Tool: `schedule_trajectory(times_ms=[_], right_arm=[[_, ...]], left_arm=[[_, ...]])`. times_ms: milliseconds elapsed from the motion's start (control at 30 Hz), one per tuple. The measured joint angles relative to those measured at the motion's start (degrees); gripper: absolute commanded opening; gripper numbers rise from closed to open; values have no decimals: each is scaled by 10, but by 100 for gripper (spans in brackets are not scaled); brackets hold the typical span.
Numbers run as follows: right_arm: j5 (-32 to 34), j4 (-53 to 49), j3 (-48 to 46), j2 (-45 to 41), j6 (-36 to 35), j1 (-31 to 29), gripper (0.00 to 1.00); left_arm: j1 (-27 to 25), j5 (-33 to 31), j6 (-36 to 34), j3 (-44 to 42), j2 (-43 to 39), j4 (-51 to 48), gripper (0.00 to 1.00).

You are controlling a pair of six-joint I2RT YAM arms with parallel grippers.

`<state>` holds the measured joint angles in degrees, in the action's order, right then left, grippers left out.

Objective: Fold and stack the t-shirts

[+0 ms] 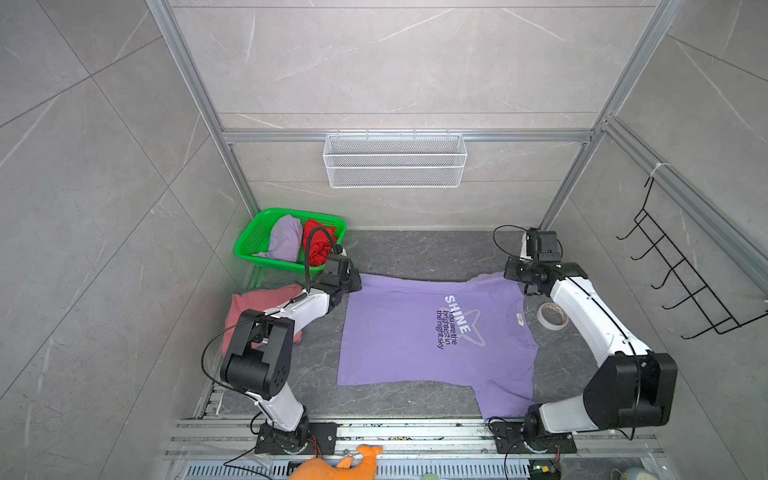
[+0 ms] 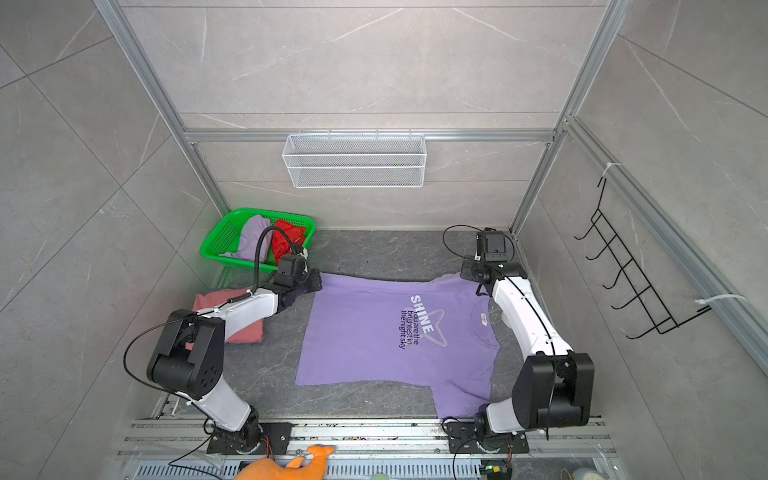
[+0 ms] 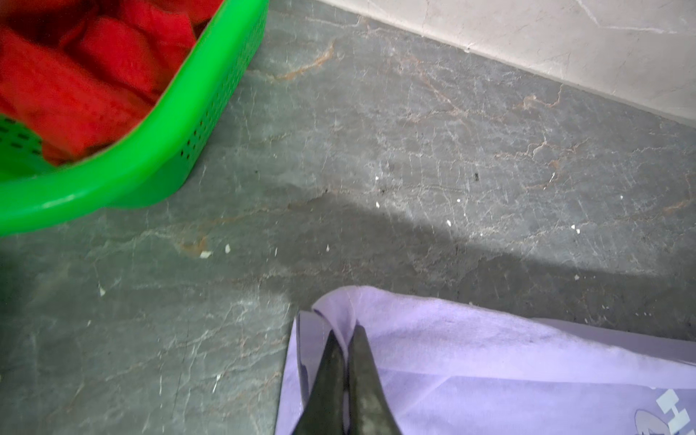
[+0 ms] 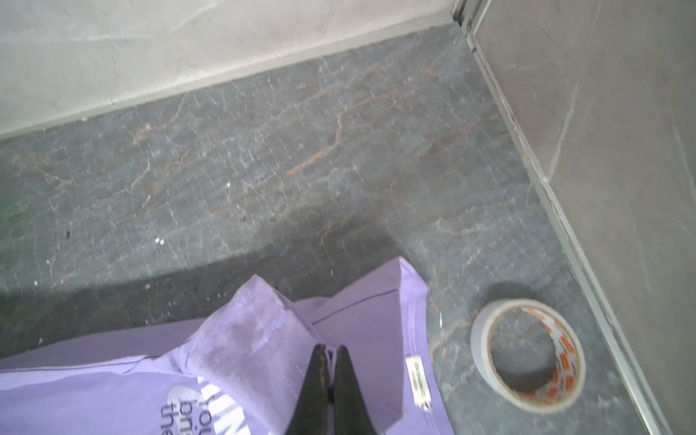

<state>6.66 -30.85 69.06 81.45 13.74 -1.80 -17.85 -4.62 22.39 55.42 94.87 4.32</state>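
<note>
My right gripper next draws the bunched fold back over the t-shirt's chest between SHINE print and collar. Then it releases the fold, since the t-shirt's far edge already curls inward.
A lavender t-shirt with the SHINE star print [image 1: 415,332] [image 2: 374,332] lies spread flat on the dark table, collar toward the right. My left gripper [image 1: 353,283] [image 3: 344,333] is shut on its far left hem corner. My right gripper [image 1: 509,272] [image 4: 331,348] is shut on a bunched fold at the far shoulder and sleeve. A dusty-pink t-shirt [image 1: 257,303] [image 2: 224,299] lies folded at the left, partly under the left arm. Another lavender t-shirt [image 1: 286,237] and a red t-shirt [image 1: 318,245] [image 3: 75,75] sit crumpled in the green basket [image 1: 249,249] [image 3: 132,169].
A roll of tape [image 1: 542,320] [image 4: 478,339] lies on the table just right of the shirt collar, under the right arm. An orange plush toy [image 1: 345,463] lies at the front rail. A white wire basket [image 1: 395,160] hangs on the back wall, a black hook rack [image 1: 681,266] on the right wall.
</note>
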Motion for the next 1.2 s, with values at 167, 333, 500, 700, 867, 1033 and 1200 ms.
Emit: schedule_trajectory(times_ms=[167,333,500,700,867,1033,1200], right_arm=[[-4,-11,-58,-42,34,-1,1],[1,-31,-125,-69,75,-8,1],[7,-49,-163,-87,103,-12,1],[13,-57,-175,-92,118,-22,2],[41,-96,-180,-134,146,-24,52],[58,-132,-180,-191,167,-24,55],[6,-107,-167,-202,164,-32,54]], left_arm=[[0,0,7,-34,-18,2,0],[0,0,21,-66,-25,10,0],[0,2,30,-90,-25,11,0],[0,3,35,-108,-38,18,0],[-8,2,50,-155,-99,10,37],[-17,-14,71,-199,-196,-17,41],[-18,-28,76,-199,-257,-30,41]])
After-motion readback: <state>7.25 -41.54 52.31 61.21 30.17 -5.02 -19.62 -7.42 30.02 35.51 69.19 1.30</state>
